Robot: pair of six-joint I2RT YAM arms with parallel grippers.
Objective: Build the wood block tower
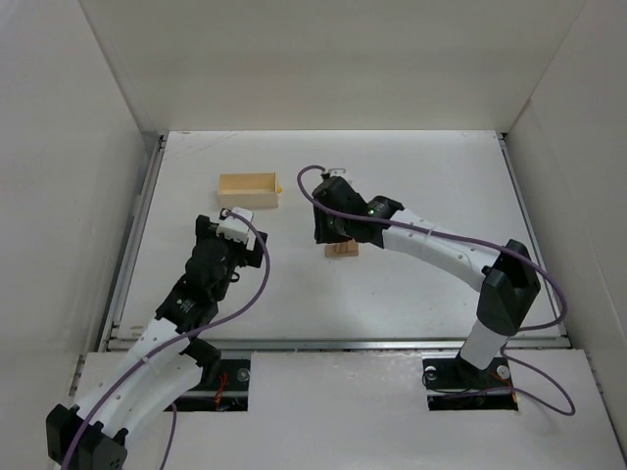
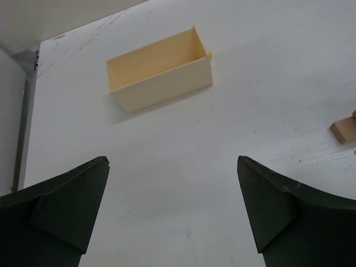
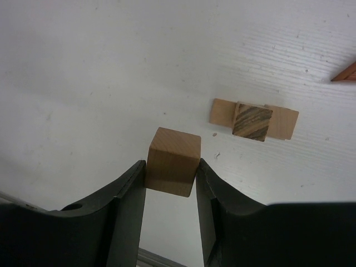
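Observation:
Next, my right gripper moves down and back, to the left in the top view, and sets the cube there, since the table beside the tower lies bare.
The wood block tower (image 3: 253,119) is two tan blocks side by side with a dark striped block on top, standing on the white table; it also shows in the top view (image 1: 342,250) and at the right edge of the left wrist view (image 2: 345,129). My right gripper (image 3: 171,167) is shut on a tan wooden cube (image 3: 173,161) and holds it above the table, near and to the left of the tower. In the top view the right gripper (image 1: 333,227) hangs just over the tower. My left gripper (image 2: 172,167) is open and empty, left of the tower (image 1: 231,232).
A pale yellow open wooden box (image 1: 250,189) stands behind the left gripper, seen in the left wrist view (image 2: 158,69) too. A reddish-brown piece (image 3: 346,74) pokes in at the right edge of the right wrist view. White walls enclose the table.

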